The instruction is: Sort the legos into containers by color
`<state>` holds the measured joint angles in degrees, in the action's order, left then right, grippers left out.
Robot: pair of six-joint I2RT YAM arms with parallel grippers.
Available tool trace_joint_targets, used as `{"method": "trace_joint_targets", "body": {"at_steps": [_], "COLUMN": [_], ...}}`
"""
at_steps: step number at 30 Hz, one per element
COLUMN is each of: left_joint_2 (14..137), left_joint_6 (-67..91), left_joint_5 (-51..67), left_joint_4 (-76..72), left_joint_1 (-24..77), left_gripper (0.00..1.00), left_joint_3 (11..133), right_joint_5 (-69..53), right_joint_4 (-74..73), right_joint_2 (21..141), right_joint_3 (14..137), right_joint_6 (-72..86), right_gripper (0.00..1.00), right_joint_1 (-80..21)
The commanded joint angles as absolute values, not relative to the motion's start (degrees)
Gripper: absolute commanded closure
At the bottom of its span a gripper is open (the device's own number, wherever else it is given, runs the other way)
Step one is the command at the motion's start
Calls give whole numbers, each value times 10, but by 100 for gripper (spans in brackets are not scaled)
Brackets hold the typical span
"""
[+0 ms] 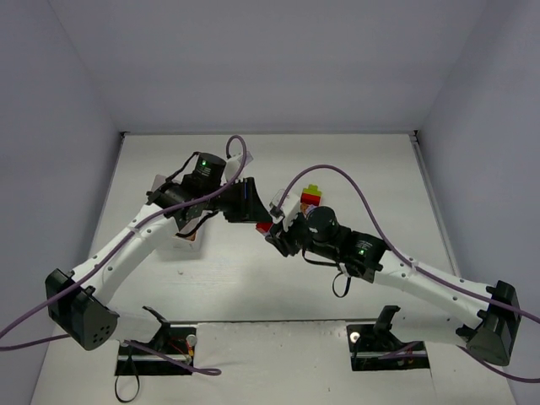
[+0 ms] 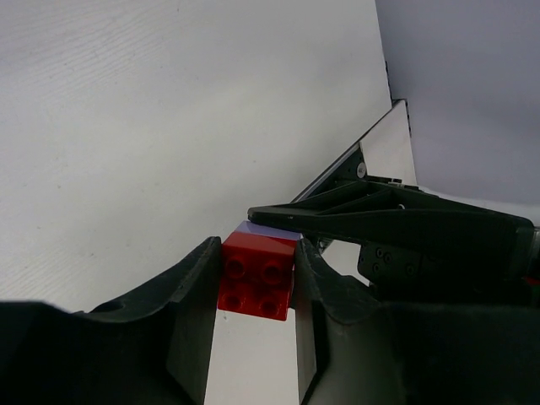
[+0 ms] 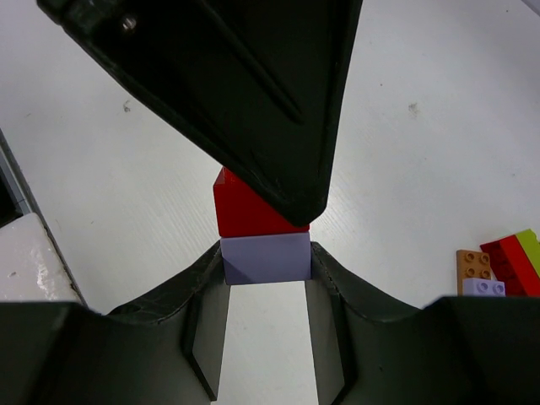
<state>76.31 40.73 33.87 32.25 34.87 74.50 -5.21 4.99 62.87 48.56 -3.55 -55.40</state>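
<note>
My left gripper will next swing over the white tray's far end (image 1: 159, 181) to let go of the red brick (image 1: 264, 226), because the tray is to the gripper's left in the top view.
A red brick (image 2: 257, 274) and a lilac brick (image 3: 266, 257) are stuck together, held between the two grippers above the table. My left gripper (image 2: 257, 253) is shut on the red brick, whose studs face the left wrist camera. My right gripper (image 3: 266, 253) is shut on the lilac brick, with the red brick (image 3: 245, 211) just beyond it. In the top view the grippers meet at mid-table, left (image 1: 253, 211) and right (image 1: 272, 229), with the red brick (image 1: 264, 226) between them. The white tray (image 1: 187, 239) is mostly hidden under the left arm.
A small cluster of joined bricks (image 1: 310, 198) lies just behind the right gripper. In the right wrist view it shows orange-brown, lilac, red and green bricks (image 3: 502, 266). White walls close in the table at the back and sides.
</note>
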Motion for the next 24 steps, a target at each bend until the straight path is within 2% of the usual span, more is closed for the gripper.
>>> {"method": "trace_joint_targets", "body": {"at_steps": [1, 4, 14, 18, 20, 24], "left_joint_2": [761, 762, 748, 744, 744, 745], "left_joint_6": [399, 384, 332, 290, 268, 215], "left_joint_5": [359, 356, 381, 349, 285, -13], "left_joint_4": [319, 346, 418, 457, 498, 531], "left_joint_1": [351, 335, 245, 207, 189, 178], "left_gripper": [94, 100, 100, 100, 100, 100], "left_joint_3": [778, 789, 822, 841, 865, 895], "right_joint_5": [-30, -22, -2, -2, -2, -2], "right_joint_4": [91, 90, 77, 67, 62, 57], "right_joint_2": [614, 612, 583, 578, 575, 567], "right_joint_3": [508, 497, 451, 443, 445, 443], "right_joint_6": [-48, -48, -42, -38, -31, -20], "right_gripper": [100, 100, 100, 100, 100, 100], "right_joint_1": [-556, -556, -555, -555, -555, -555]}}
